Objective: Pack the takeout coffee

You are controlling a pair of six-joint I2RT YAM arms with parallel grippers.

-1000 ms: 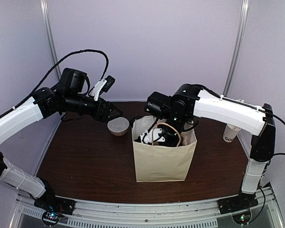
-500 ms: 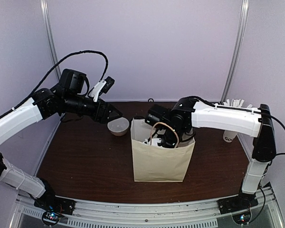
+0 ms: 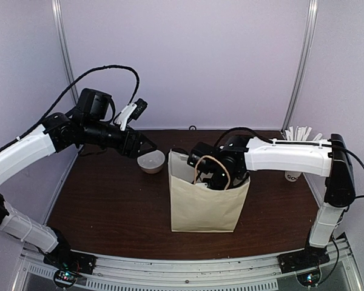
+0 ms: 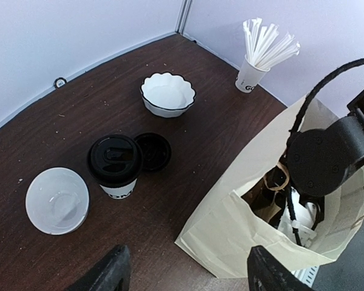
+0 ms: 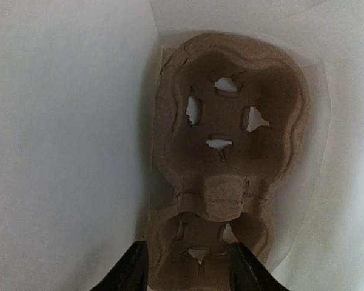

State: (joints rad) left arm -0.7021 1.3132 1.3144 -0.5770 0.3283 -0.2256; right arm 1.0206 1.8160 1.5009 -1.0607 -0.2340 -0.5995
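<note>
I will next move my left gripper past the plain white bowl to the bag opening's far side (image 3: pixel 182 155) (image 4: pixel 261 165), because the cup carrier is already on the bottom of the bag.
The takeout coffee (image 4: pixel 115 165), a white paper cup with dark letters and a black lid, stands on the dark table in the left wrist view; I cannot make it out in the top view. A second black lid (image 4: pixel 153 150) lies touching its right side. My left gripper (image 4: pixel 191 280) is open and empty, high above the table (image 3: pixel 139 145), near the cup and the paper bag (image 3: pixel 203 203). My right gripper (image 5: pixel 188 274) is open inside the bag, above the near end of a brown pulp cup carrier (image 5: pixel 230 170) lying on the bag's bottom.
A plain white bowl (image 3: pixel 151 161) sits left of the bag, also in the left wrist view (image 4: pixel 57 200). A scalloped white bowl (image 4: pixel 167 94) stands further back. A cup bristling with white sticks (image 3: pixel 298 134) stands at the back right. My right arm (image 3: pixel 285 154) spans over the bag's mouth.
My right arm has lowered and pushed its gripper deeper into the bag. The left arm has barely moved.
</note>
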